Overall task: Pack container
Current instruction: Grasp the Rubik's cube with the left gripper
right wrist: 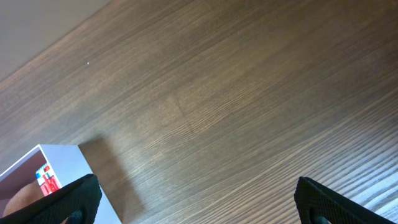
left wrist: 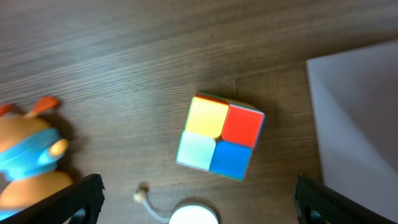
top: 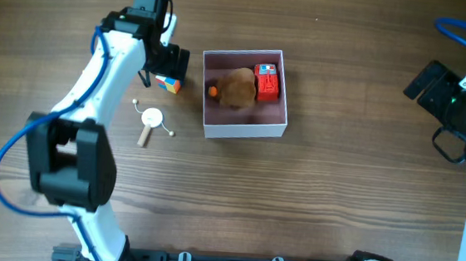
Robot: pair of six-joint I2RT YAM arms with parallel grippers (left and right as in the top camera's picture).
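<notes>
My left gripper is above the colour cube (top: 167,83) (left wrist: 221,135), which is still below its open fingers, so I will lower the gripper until the fingers are on both sides of the cube.
The container (top: 246,127) is a square white box with a pale pink inside, at the table's middle. It holds a brown plush (top: 235,87), a red block (top: 267,81) and a small orange piece (top: 213,91). My left gripper (top: 172,63) is open and empty, just above a colour cube (top: 167,83) left of the box. In the left wrist view the cube (left wrist: 221,135) lies between and beyond the open fingers (left wrist: 199,205), with the container's wall (left wrist: 360,112) at the right. My right gripper (top: 427,83) is open and empty at the far right (right wrist: 199,211), well away from the container (right wrist: 65,165).
A white disc toy with a wooden handle and beaded strings (top: 150,120) lies in front of the cube; it also shows in the left wrist view (left wrist: 194,214). An orange and blue toy (left wrist: 28,158) lies left of the cube, hidden under the arm in the overhead view.
</notes>
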